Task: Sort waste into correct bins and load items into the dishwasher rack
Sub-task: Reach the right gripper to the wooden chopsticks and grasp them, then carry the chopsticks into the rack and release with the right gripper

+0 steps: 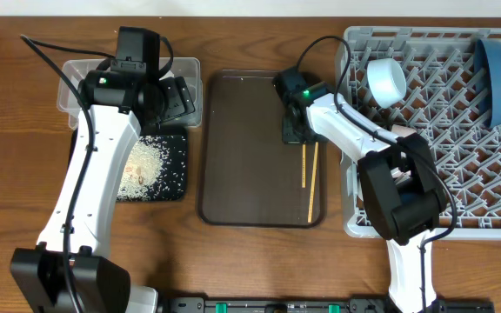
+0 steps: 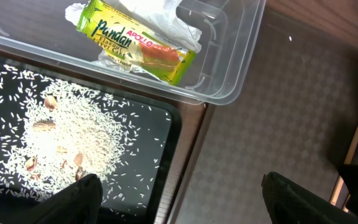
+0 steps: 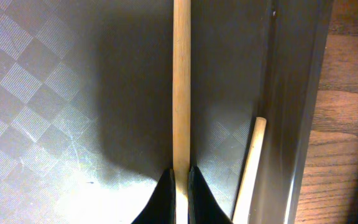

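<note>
The rack has bare wires with room between the bowl and the blue dish, so my right gripper will go up and to the right in the overhead view next, onto the rack there.
My right gripper is shut on one wooden chopstick that lies on the brown serving tray. The second chopstick lies beside it, near the tray's right rim. In the overhead view both chopsticks point toward the front. My left gripper is open and empty above the edge between the black tray and the serving tray. Rice grains cover the black tray. The clear tub holds the yellow-green wrapper and the white napkin.
The grey dishwasher rack fills the right side. A pale bowl and the dark blue dish stand in it. My right arm reaches from the rack's front edge across to the serving tray. Bare wooden table lies in front.
</note>
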Controlling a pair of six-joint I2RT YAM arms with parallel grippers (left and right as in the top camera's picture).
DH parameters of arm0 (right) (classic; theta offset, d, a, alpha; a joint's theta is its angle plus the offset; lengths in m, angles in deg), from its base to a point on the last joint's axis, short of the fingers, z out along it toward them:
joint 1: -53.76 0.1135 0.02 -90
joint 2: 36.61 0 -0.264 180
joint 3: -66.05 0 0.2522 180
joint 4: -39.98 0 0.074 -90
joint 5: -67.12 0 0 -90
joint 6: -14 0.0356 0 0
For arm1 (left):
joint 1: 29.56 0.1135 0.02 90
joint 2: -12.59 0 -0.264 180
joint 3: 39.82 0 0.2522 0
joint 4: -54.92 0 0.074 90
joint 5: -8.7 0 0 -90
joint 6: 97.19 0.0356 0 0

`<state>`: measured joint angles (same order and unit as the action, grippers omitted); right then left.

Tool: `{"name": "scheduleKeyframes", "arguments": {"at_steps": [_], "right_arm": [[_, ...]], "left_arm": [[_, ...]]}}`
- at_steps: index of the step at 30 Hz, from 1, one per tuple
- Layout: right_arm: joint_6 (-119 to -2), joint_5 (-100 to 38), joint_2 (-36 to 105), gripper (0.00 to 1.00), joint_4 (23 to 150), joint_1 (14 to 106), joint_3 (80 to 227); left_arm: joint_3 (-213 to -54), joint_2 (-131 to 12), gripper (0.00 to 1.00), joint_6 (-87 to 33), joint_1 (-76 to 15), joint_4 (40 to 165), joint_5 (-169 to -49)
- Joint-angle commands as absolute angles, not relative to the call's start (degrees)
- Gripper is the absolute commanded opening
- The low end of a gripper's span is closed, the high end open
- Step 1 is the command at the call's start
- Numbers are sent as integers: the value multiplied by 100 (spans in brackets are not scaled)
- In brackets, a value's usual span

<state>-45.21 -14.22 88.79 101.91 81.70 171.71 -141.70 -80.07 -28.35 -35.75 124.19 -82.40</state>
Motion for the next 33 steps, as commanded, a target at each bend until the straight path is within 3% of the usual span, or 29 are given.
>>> {"name": "scheduleKeyframes", "arguments": {"at_steps": [1, 9, 20, 26, 33], "right_arm": [[-4521, -1544, 8890, 1, 10217, 8244, 17020], [-5293, -1588, 8682, 1, 10497, 8205, 17424], [-6982, -1286, 7067, 1, 10958, 7932, 18130], [-7323, -198, 6372, 1, 11161, 7322, 18130], [-8145, -235, 6379, 1, 11314, 6196, 18121]], "left_arm": [[-14264, -7935, 85, -2829, -3558, 12436, -8188], [-14264, -7935, 85, -2829, -3558, 12436, -8188], [-14264, -7935, 85, -2829, -3558, 12436, -8188], [-14264, -7935, 85, -2829, -3558, 12436, -8188], [-14264, -7935, 85, -2829, -3558, 12436, -8188]]}}
